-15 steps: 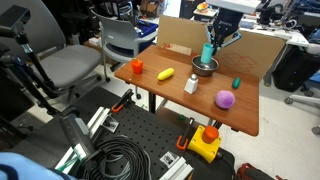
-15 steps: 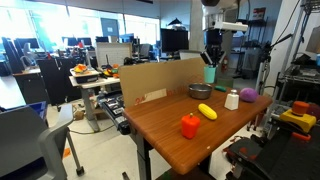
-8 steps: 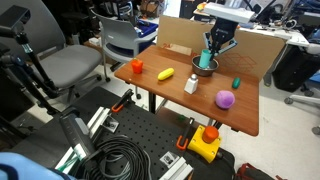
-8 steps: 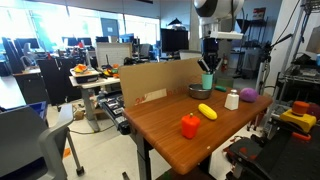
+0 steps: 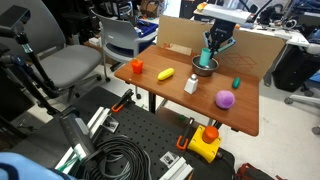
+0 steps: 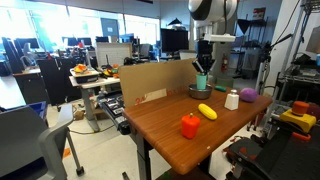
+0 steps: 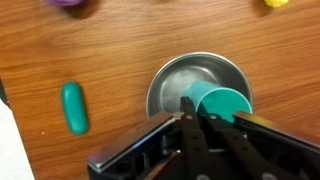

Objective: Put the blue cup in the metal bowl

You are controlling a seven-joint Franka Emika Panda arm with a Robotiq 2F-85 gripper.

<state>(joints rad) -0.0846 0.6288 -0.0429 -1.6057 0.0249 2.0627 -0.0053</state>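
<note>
The gripper will move down until the cup stands on the bottom of the metal bowl and then let go of the cup's rim, because the blue cup [image 5: 208, 54] still hangs above the bowl.
My gripper [image 7: 200, 115] is shut on the rim of the blue cup [image 7: 225, 103], a teal plastic cup held upright. The cup hangs just above the metal bowl [image 7: 185, 80], a shiny steel bowl on the wooden table. In both exterior views the cup [image 5: 208, 54] [image 6: 201, 81] sits in the gripper [image 5: 212, 44] [image 6: 202, 69] directly over the bowl [image 5: 203, 68] [image 6: 199, 90] near the table's far edge by the cardboard panel.
On the table are an orange object [image 5: 137, 66], a yellow item [image 5: 166, 73], a white bottle [image 5: 191, 84], a purple ball [image 5: 225, 98] and a small green block [image 5: 236, 82] [image 7: 73, 107]. A cardboard panel [image 5: 180, 35] stands behind the bowl.
The gripper with the cup has moved down and a little sideways and now hangs over the bowl. The other objects have not moved.
</note>
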